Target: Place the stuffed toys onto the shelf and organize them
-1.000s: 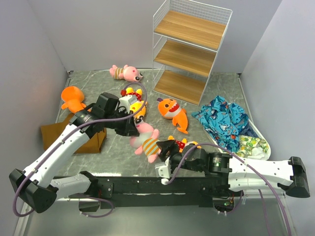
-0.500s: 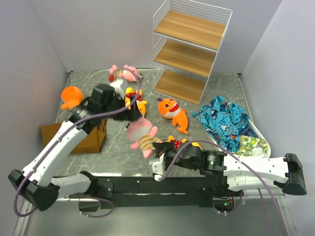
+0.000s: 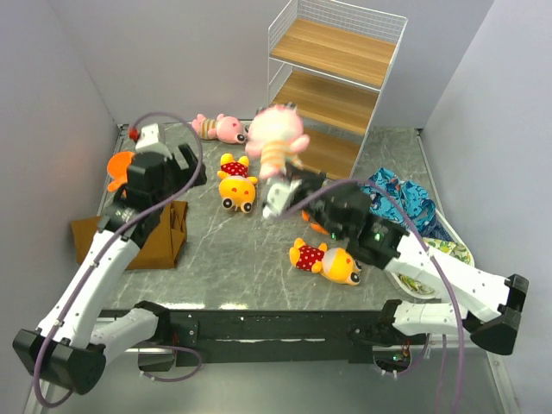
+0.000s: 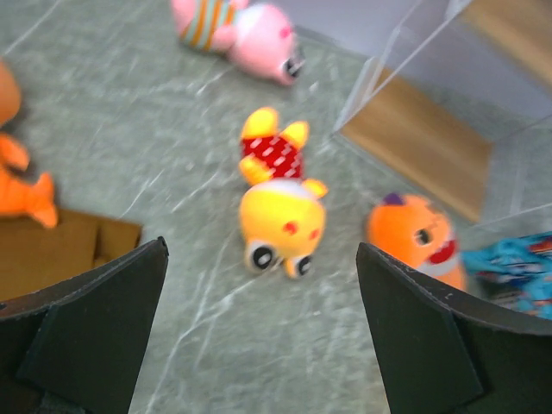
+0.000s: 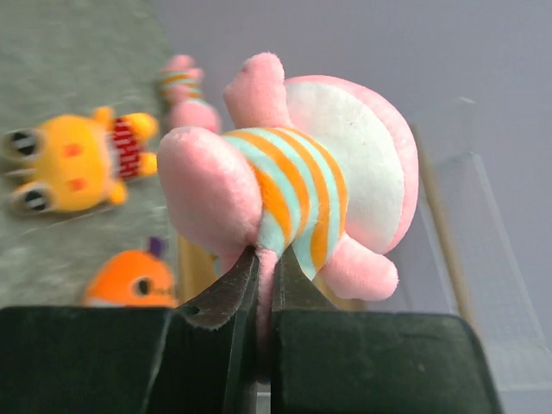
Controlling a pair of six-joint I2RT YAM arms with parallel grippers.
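Note:
My right gripper should lift the pink toy outward and move it to the right in the top view, over the shelf's top board (image 3: 337, 50) (image 5: 445, 228), which is empty.
My right gripper (image 5: 266, 259) is shut on a pink stuffed toy (image 5: 293, 185) with an orange-striped shirt, pinching it from below. It holds the toy (image 3: 274, 138) in the air just in front of the shelf (image 3: 332, 52), a white wire rack with three wooden boards. My left gripper (image 4: 259, 345) is open and empty, above the floor at the left (image 3: 177, 159). On the floor lie a second pink toy (image 3: 220, 128), a yellow toy (image 3: 235, 185) ahead of the left gripper, another yellow toy (image 3: 329, 260), and an orange fish (image 3: 121, 164). A second orange fish (image 4: 414, 237) is mostly hidden behind the right arm.
A brown paper bag (image 3: 147, 237) lies under the left arm near the left wall. A blue patterned cloth (image 3: 405, 203) is heaped at the right, beside the shelf's foot. Grey walls close in on the left, back and right.
The left gripper opened, let go of the pink toy and drew back to the left. The right gripper shut on that toy and carried it up and back toward the shelf.

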